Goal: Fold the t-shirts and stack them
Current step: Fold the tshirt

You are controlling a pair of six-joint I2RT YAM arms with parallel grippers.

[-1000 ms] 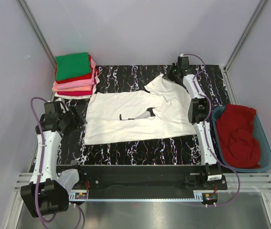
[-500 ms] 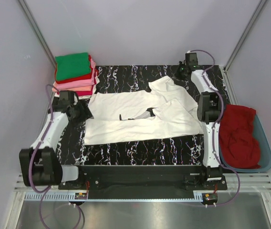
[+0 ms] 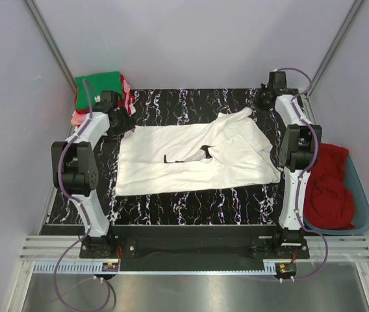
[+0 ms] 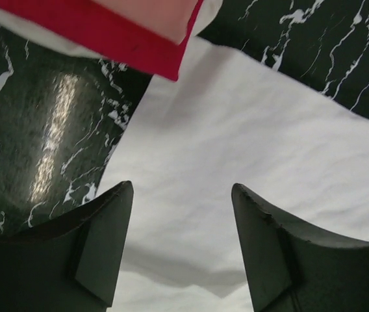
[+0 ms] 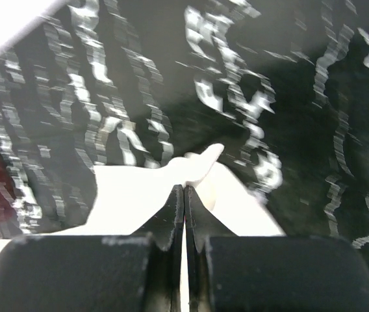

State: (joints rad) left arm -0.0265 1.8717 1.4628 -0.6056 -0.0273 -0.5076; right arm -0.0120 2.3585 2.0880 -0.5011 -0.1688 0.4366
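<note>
My left gripper will move outward and down next onto the white shirt's far corner beside the stack and close, because only flat cloth is below my open fingers.
A white t-shirt with a black chest print lies spread on the black marbled table. My right gripper is at the far right, shut on a pinched tip of that shirt, which stretches out toward it. In the right wrist view the right gripper shows both jaws pressed together on the white cloth. My left gripper hovers open over the shirt's far left corner; the left gripper has only flat cloth below its gap. A folded stack of t-shirts, green on top, sits just beyond it.
The stack's red edge hangs close above the left fingers. A blue tub at the right holds a crumpled red t-shirt. Grey walls and metal posts enclose the table's back and sides.
The left arm swung from the near left up to the shirt's far left corner beside the stack. The right gripper moved further right, dragging the shirt's tip with it.
</note>
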